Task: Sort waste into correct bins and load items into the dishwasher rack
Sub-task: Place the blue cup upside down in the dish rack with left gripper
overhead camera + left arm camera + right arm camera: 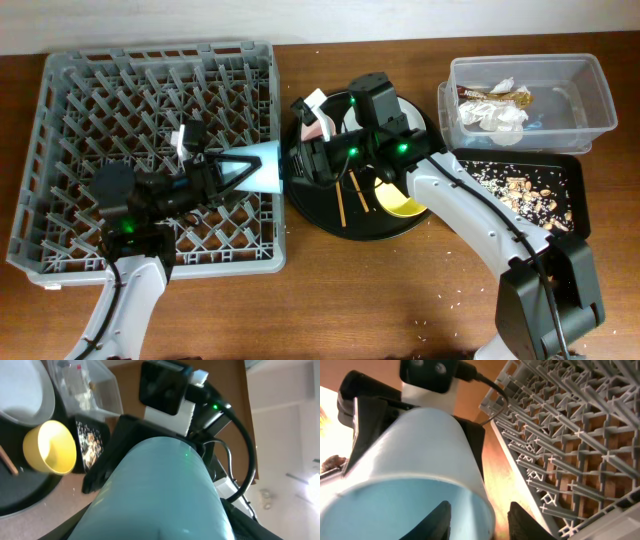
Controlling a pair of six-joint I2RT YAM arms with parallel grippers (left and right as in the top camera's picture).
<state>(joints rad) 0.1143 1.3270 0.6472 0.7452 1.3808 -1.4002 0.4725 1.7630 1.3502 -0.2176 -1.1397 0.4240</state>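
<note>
The sideways cup goes down rim-down for release next as my left gripper tips downward, since the rack's empty near corner point(247, 216) by the tray is below my gripper.
The light blue cup point(262, 168) lies on its side in the air over the right edge of the grey dishwasher rack point(100, 90). My left gripper point(228, 175) is shut on its base end; the cup fills the left wrist view point(160, 495). My right gripper point(300, 165) is open, one finger inside the cup's rim point(410, 460) and one outside point(477, 520), not pinching. The yellow bowl point(400, 203) and chopsticks point(342, 200) lie on the round black tray point(330, 225). The pink cup point(322, 122) is partly hidden by my right arm.
The clear tub point(590, 90) at the back right holds napkins point(492, 115) and a wrapper point(500, 92). The shallow black tray point(570, 180) in front of it holds food scraps point(520, 190). The plate point(20, 390) sits on the round tray. Rice grains are scattered on the table.
</note>
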